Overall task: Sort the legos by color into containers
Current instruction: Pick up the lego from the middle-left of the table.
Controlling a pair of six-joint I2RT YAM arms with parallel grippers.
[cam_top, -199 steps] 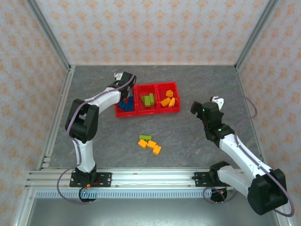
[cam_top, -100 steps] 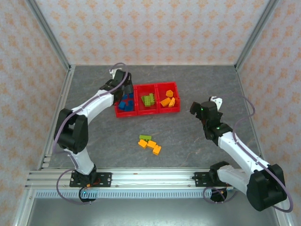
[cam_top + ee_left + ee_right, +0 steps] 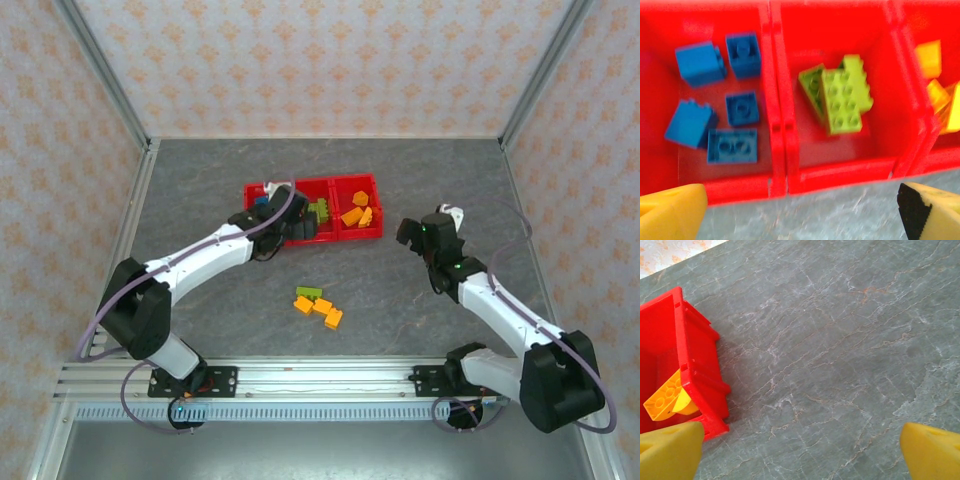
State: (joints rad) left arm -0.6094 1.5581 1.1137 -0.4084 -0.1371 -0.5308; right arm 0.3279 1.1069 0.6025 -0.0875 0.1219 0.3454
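Note:
I need to bring my left gripper back toward the base next and down over the lego, because the loose green lego is still outside the containers.
Three joined red containers stand mid-table. In the left wrist view, several blue legos lie in the left container, lime-green ones in the middle one and orange ones in the right one. My left gripper hovers at the containers' near wall, open with nothing between its yellow fingertips. Loose legos lie nearer the bases: a green one and three orange ones. My right gripper is open over bare table, right of the containers.
The table is grey stone-patterned, enclosed by patterned walls and metal posts. An aluminium rail runs along the near edge. An orange brick shows inside the right container's corner in the right wrist view.
My left gripper has opened wide and drawn back from inside the left container to the containers' near wall, shifting right. The right gripper has edged slightly left.

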